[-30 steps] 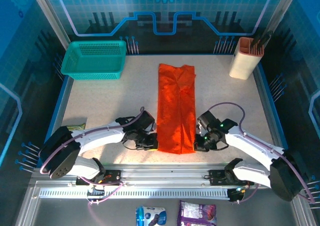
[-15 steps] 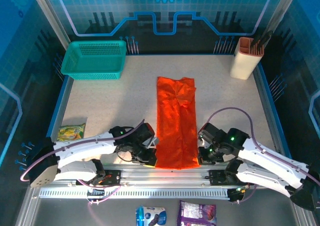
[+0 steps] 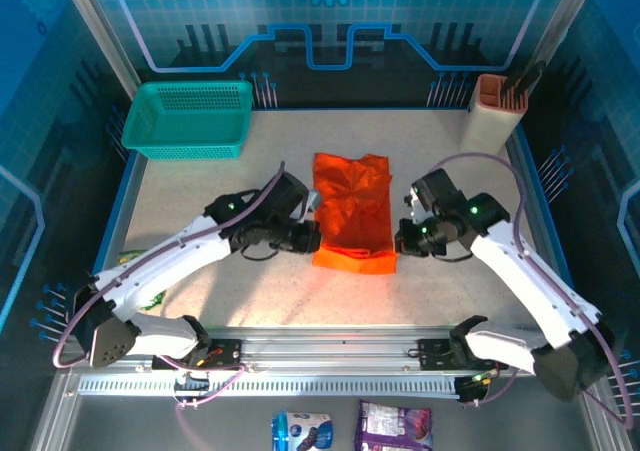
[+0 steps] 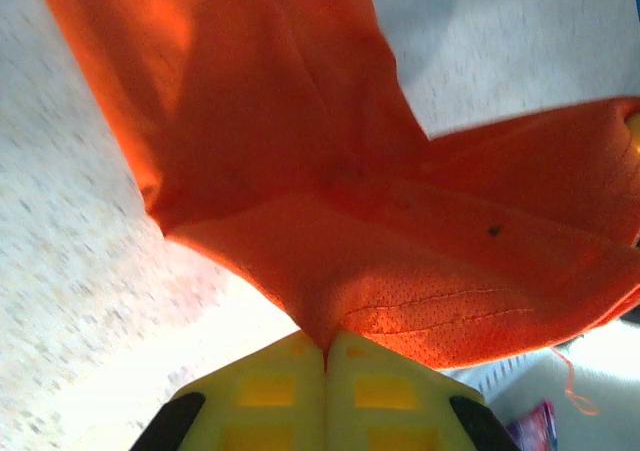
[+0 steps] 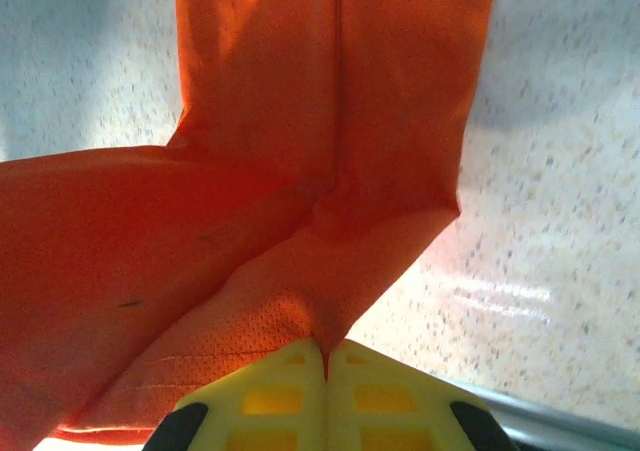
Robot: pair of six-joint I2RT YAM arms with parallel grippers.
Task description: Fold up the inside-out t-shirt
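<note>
I will carry the hem corner outward with my left gripper next, lower it onto the t-shirt's far end (image 3: 330,164) and let it go, because that end of the t-shirt lies flat outward of the gripper.
The inside-out t-shirt (image 3: 352,209) is a bright orange-red strip in the middle of the table, its near end lifted and doubled back over the rest. My left gripper (image 3: 312,237) is shut on the near left corner of its hem (image 4: 400,301). My right gripper (image 3: 400,239) is shut on the near right corner (image 5: 300,271). In both wrist views the yellow fingers (image 4: 290,391) (image 5: 290,396) are pressed together with a pinch of orange cloth between them. The far end of the shirt lies flat on the speckled tabletop.
A teal mesh basket (image 3: 188,119) stands at the back left. A beige and orange holder (image 3: 493,116) stands at the back right. A snack packet (image 3: 130,259) lies by the left edge, partly under the left arm. Two packets (image 3: 350,429) lie below the front rail.
Both grippers have carried the shirt's near hem up and away from the front rail toward the far end, so the long strip now lies doubled and about half as long.
</note>
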